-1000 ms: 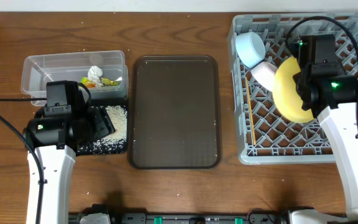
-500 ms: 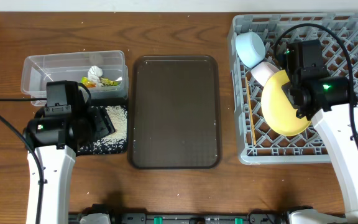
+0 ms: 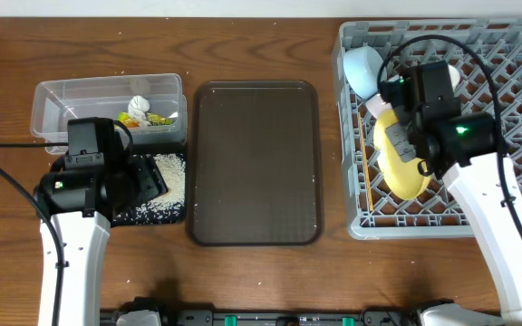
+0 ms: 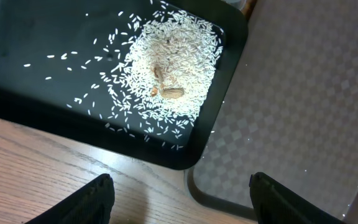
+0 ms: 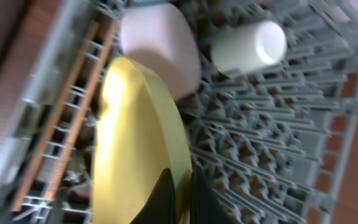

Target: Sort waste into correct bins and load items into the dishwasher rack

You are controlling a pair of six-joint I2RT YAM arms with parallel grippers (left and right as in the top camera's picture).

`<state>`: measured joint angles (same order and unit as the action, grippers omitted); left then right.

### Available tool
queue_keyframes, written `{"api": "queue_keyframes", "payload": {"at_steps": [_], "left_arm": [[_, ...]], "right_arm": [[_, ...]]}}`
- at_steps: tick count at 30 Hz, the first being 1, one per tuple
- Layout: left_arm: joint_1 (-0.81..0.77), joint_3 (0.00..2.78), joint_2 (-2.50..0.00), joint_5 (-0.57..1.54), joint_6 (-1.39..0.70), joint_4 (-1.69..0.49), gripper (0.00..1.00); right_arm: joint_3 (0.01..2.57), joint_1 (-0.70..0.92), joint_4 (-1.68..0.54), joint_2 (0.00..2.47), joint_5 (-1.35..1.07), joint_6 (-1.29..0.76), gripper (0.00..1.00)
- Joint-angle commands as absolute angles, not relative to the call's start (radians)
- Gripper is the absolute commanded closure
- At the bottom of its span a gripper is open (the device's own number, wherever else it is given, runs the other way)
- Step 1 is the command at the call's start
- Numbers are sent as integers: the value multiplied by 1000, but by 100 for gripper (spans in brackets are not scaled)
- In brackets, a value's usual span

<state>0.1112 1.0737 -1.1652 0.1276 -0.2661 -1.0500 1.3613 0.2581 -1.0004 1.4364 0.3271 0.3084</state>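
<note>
The yellow plate is still held tilted over the rack, so next I need to move my right gripper slightly back and toward the wooden chopsticks, then let go of the plate's rim.
My right gripper (image 5: 180,193) is shut on the rim of the round yellow plate (image 5: 138,137), which stands nearly on edge inside the grey dishwasher rack (image 3: 506,109); the plate also shows from overhead (image 3: 397,158). Beside it are the white bowl (image 5: 157,46), the small pale cup (image 5: 247,45), the light-blue bowl (image 3: 362,68) and the wooden chopsticks (image 5: 61,118) along the rack's left side. My left gripper (image 4: 180,202) is open and empty over the table, just off the black tray (image 4: 55,74) with rice and crumbs (image 4: 169,71). The wrapper (image 3: 159,119) and white scrap (image 3: 138,106) lie in the clear tub (image 3: 107,95).
The large dark-brown serving tray (image 3: 254,163) lies between the bins and the rack; its corner shows in the left wrist view (image 4: 303,99). The rack's upright pegs surround the plate.
My right gripper has carried the yellow plate leftward and down in the rack and tipped it closer to edge-on. The left arm has not moved.
</note>
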Motion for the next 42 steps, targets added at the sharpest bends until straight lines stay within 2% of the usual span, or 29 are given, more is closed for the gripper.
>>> {"api": "queue_keyframes", "payload": {"at_steps": [1, 6, 14, 24, 32, 37, 39, 42], "left_arm": [[117, 1070, -1169, 123, -276, -1054, 28], [117, 1070, -1169, 122, -276, -1054, 28], [117, 1070, -1169, 123, -276, -1055, 28], [117, 1070, -1169, 123, -276, -1055, 28], [117, 1070, -1169, 123, -276, -1055, 28], [117, 1070, -1169, 123, -276, -1054, 28], [117, 1070, -1169, 123, -276, -1055, 28], [117, 1070, -1169, 123, -276, -1055, 28]], "right_arm": [[1359, 295, -1014, 1426, 83, 218, 99], [1353, 296, -1013, 1427, 21, 117, 97], [1345, 296, -1013, 1427, -170, 101, 94], [1345, 296, -1013, 1427, -152, 102, 94], [1345, 295, -1056, 1427, -103, 101, 84], [1345, 295, -1089, 1427, -106, 54, 61], [1345, 295, -1115, 1427, -106, 30, 59], [1345, 279, -1163, 1418, -104, 0, 68]]}}
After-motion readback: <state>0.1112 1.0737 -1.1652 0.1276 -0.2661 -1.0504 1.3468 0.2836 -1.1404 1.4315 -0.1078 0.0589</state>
